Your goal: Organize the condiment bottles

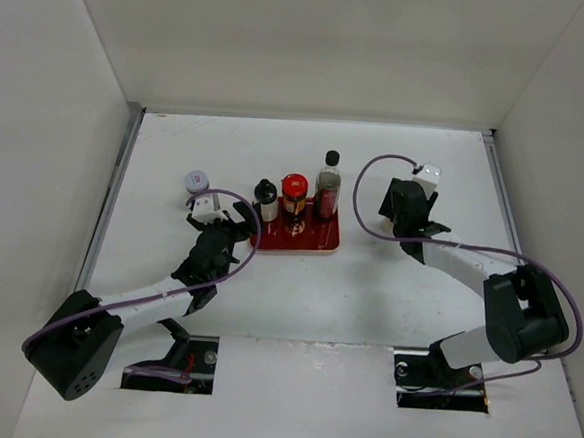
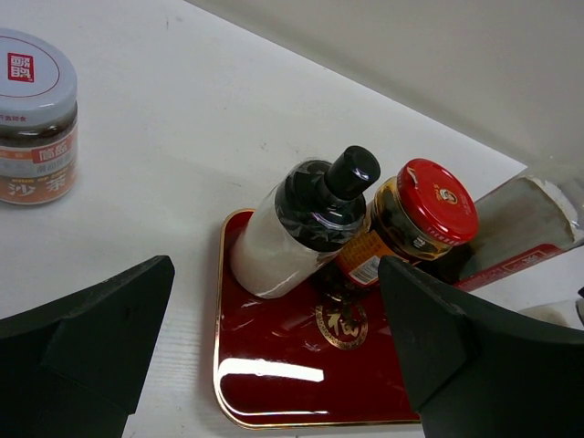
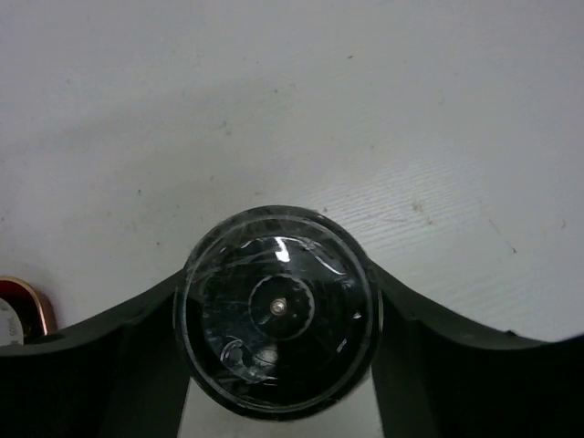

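I will next move my right gripper to the left in the top view and let go of the dark-topped jar in front of the tall bottle (image 1: 327, 186), because the tray's near corner (image 1: 321, 238) is empty.
A red tray (image 1: 315, 243) holds a white black-capped bottle (image 1: 265, 201), a red-lidded brown jar (image 1: 294, 192) and a tall clear dark-filled bottle (image 1: 327, 186). A silver-lidded jar (image 1: 195, 181) stands on the table left of the tray. My left gripper (image 1: 241, 226) is open and empty at the tray's left edge. In the left wrist view it (image 2: 278, 310) hangs over the tray (image 2: 274, 351) in front of the white bottle (image 2: 292, 233) and red-lidded jar (image 2: 424, 214). My right gripper (image 1: 410, 212) points down, right of the tray. Its fingers close on a round dark-topped jar (image 3: 278, 310).
White walls enclose the table on three sides. The tray's corner (image 3: 23, 306) shows at the left edge of the right wrist view. The silver-lidded jar (image 2: 35, 114) stands apart from the tray, up and left in the left wrist view.
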You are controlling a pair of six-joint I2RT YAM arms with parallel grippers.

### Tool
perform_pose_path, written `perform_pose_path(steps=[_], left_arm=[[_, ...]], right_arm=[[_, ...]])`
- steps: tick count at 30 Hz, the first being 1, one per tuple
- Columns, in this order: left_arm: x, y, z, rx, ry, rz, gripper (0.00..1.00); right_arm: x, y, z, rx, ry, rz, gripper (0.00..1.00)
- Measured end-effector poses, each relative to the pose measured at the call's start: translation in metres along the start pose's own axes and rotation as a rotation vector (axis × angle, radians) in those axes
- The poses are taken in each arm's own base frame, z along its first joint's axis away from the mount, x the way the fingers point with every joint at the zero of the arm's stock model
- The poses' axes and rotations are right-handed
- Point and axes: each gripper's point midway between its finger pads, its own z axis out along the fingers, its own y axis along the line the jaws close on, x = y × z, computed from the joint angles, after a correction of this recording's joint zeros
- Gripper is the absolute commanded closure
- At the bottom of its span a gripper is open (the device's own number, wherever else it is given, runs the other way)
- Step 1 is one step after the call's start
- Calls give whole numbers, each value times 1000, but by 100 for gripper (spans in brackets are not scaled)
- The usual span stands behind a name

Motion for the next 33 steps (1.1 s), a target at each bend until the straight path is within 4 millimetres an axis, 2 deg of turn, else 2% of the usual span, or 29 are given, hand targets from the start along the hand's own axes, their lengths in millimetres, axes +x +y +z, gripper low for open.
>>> perform_pose_path(steps=[2, 5, 7, 10, 13, 15, 19, 22, 25, 33], left_arm=[[0, 0, 0, 0, 0, 0, 2], [0, 0, 0, 0, 0, 0, 2], [0, 0, 0, 0, 0, 0, 2], [0, 0, 0, 0, 0, 0, 2], [1, 0, 0, -1, 2, 1, 2], [5, 2, 1, -8, 14, 9, 2], [9, 4, 2, -14, 24, 16, 2], [8, 6, 2, -19, 21, 14, 2], [6, 7, 3, -21, 14, 11, 3], [3, 10, 4, -29, 6, 8, 3]], right_arm=[[2, 2, 3, 2, 0, 10, 46], [1, 4, -2, 6, -17, 2, 51], [3, 8, -13, -6, -30, -19, 52], [1, 22, -41, -66, -65, -39, 54], [-3, 43, -75, -165, -99, -42, 54], [-3, 67, -97, -251, -114, -40, 53], [18, 105, -121, -369, -93, -82, 52], [32, 122, -124, -408, -71, -115, 52], [38, 134, -120, -426, -68, -127, 52], [33, 165, -116, -467, -105, -132, 50]])
